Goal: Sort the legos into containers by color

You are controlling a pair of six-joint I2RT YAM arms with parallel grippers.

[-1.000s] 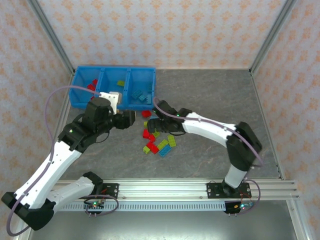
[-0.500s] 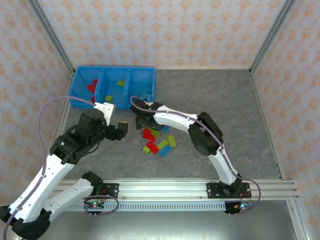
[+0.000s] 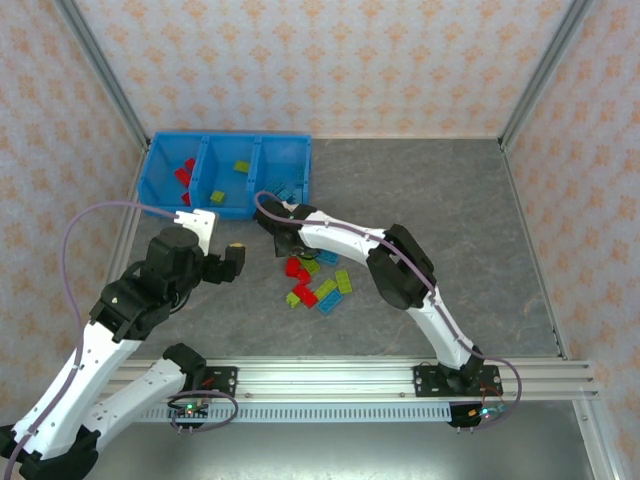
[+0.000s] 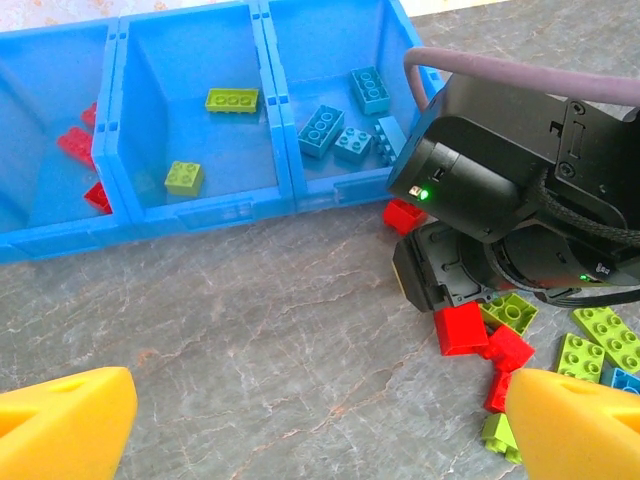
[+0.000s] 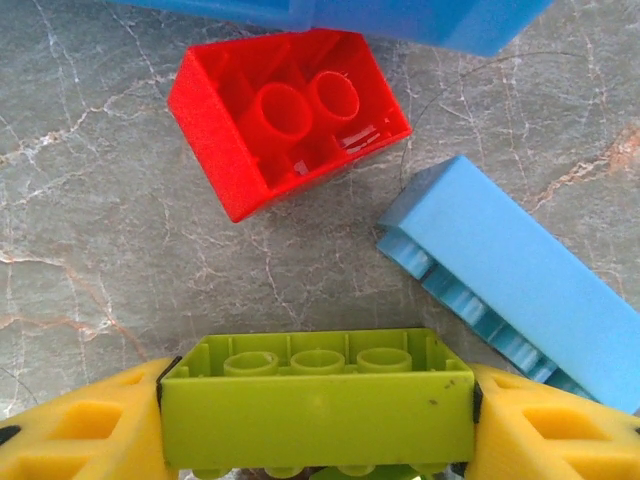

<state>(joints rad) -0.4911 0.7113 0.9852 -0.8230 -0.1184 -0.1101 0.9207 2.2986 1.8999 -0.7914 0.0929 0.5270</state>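
Observation:
The lime lego should next go up and outward with my right gripper over the blue tray's middle section and be released there. This lime section is outward of my gripper, past the tray's rim.
My right gripper is shut on a lime lego, one yellow finger at each end of it, low over the table. Just beyond it lie a red lego upside down and a light blue lego. From above, the right gripper sits at the front of the blue tray. More loose legos lie in a pile nearby. The tray holds red legos on the left, lime in the middle and blue on the right. My left gripper is open over bare table.
The right arm's black wrist stands between the tray and the pile. A purple cable loops over the left arm near the tray. Metal frame posts and papered walls close off the table, and a rail runs along its near edge.
The right gripper swung left to the tray's front and closed on the lime lego. The left arm drew back from the tray toward the near left with its jaws wide.

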